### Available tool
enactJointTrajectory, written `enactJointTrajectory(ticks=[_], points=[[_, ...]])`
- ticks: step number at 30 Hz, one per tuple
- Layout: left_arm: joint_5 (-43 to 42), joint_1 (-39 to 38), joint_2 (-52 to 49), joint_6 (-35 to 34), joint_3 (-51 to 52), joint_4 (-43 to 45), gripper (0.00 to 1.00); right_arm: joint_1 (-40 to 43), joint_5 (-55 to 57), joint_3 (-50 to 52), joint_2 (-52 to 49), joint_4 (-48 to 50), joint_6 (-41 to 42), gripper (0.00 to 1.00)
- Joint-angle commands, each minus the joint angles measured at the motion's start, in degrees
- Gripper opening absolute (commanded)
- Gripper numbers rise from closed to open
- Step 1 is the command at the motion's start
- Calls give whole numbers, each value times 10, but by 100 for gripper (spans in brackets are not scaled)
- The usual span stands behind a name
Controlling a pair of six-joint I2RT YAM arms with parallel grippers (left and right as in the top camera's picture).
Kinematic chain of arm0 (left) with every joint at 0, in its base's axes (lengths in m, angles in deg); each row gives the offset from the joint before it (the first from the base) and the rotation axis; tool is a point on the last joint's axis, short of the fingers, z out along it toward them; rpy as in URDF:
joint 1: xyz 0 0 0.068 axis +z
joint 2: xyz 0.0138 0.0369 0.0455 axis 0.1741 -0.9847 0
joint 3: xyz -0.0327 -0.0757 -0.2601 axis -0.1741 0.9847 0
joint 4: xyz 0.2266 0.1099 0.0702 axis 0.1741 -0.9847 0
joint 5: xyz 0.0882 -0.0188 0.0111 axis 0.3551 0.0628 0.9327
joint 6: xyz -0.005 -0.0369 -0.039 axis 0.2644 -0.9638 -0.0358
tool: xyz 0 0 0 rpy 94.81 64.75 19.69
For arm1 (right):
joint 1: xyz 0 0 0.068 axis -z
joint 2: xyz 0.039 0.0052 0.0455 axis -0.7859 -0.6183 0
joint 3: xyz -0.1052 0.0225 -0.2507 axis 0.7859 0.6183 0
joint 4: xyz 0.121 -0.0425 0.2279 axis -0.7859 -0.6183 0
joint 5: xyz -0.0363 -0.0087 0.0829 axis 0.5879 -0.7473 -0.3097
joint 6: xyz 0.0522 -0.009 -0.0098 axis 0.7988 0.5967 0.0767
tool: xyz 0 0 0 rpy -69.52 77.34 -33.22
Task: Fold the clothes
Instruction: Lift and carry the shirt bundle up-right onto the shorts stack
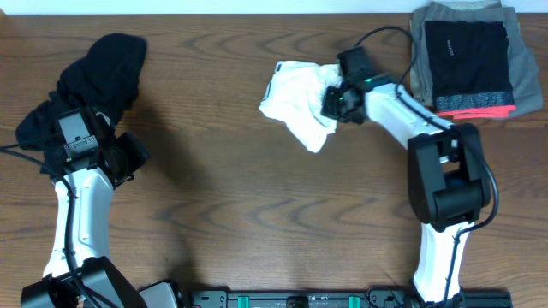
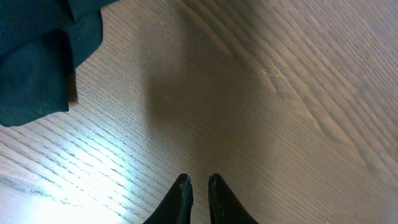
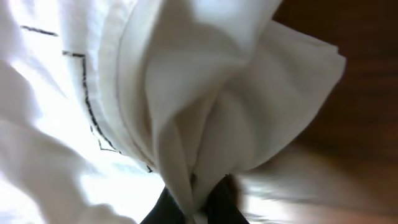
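Note:
My right gripper carries the pinched white garment to the right in the overhead view over the stack's black top (image 1: 468,56) next and releases it, as folded clothes lie there.
A crumpled white garment (image 1: 295,101) lies at the table's upper middle. My right gripper (image 1: 332,101) is shut on a fold of it; in the right wrist view the white cloth (image 3: 186,112) fills the frame and is pinched between the dark fingers (image 3: 196,202). A crumpled black garment (image 1: 98,73) lies at the far left; its edge shows in the left wrist view (image 2: 37,56). My left gripper (image 1: 128,158) hovers just right of it, fingers (image 2: 199,186) nearly closed and empty over bare wood.
A stack of folded clothes (image 1: 467,60), grey beneath and black with a red edge on top, sits at the far right corner. The wooden tabletop (image 1: 257,214) stretches between the two arms.

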Motion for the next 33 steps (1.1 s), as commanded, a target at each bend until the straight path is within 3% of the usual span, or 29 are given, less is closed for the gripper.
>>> enactJointTrajectory(ticks=[1,11,25,33], points=[[-1,-1,-4,1,-7,-2,13,33,-52,-43,56,-5,-85,1],[-1,-1,-4,1,-7,1,13,97,-40,-125,141,-8,-108,1],[-1,-1,-4,1,-7,3,13,183,91,-160,156,15,-25,1],[-1,-1,-4,-1,-7,23,13,235,93,-160,154,88,-26,1]])
